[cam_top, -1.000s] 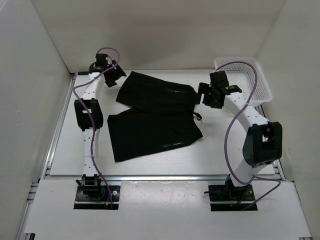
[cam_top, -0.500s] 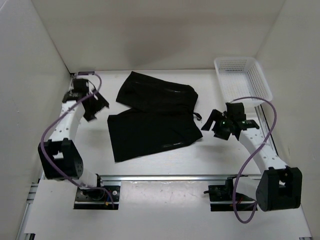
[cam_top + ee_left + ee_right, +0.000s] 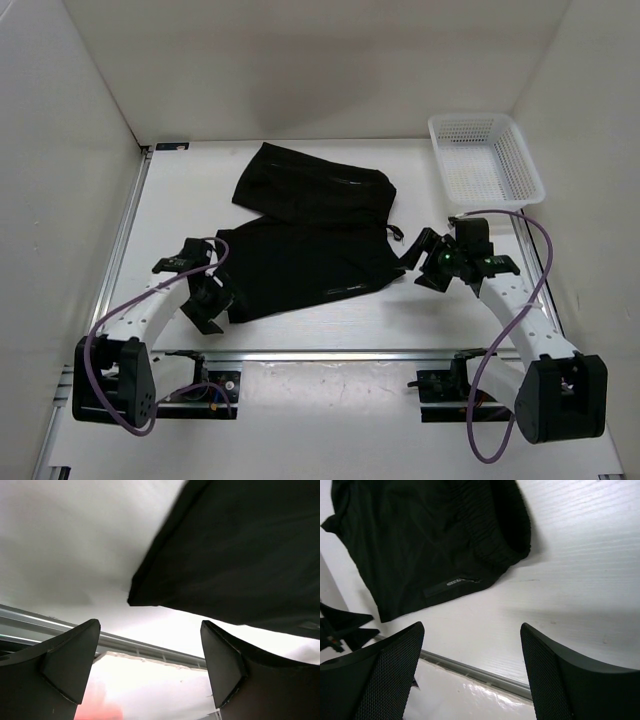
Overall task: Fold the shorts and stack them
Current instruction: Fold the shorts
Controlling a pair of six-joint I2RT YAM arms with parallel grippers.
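Observation:
The robot should lower its right gripper to the left in the top view onto the waistband's near corner, which is below the gripper on that side, with bare table along it.
The black shorts lie flat on the white table, one leg toward the back, one toward the front. My left gripper is open and empty beside the near left leg corner, which shows in the left wrist view. My right gripper is open and empty just right of the waistband's near corner. The right wrist view shows the waistband and a seam label on the shorts. A small drawstring tip hangs at the waistband.
A white mesh basket stands at the back right. White walls close in the table on three sides. A metal rail runs along the table's front edge.
Both arms have swung from the back of the table toward the front. The left gripper came down to the near left leg corner; the right gripper moved to the near waistband corner. The shorts have not moved.

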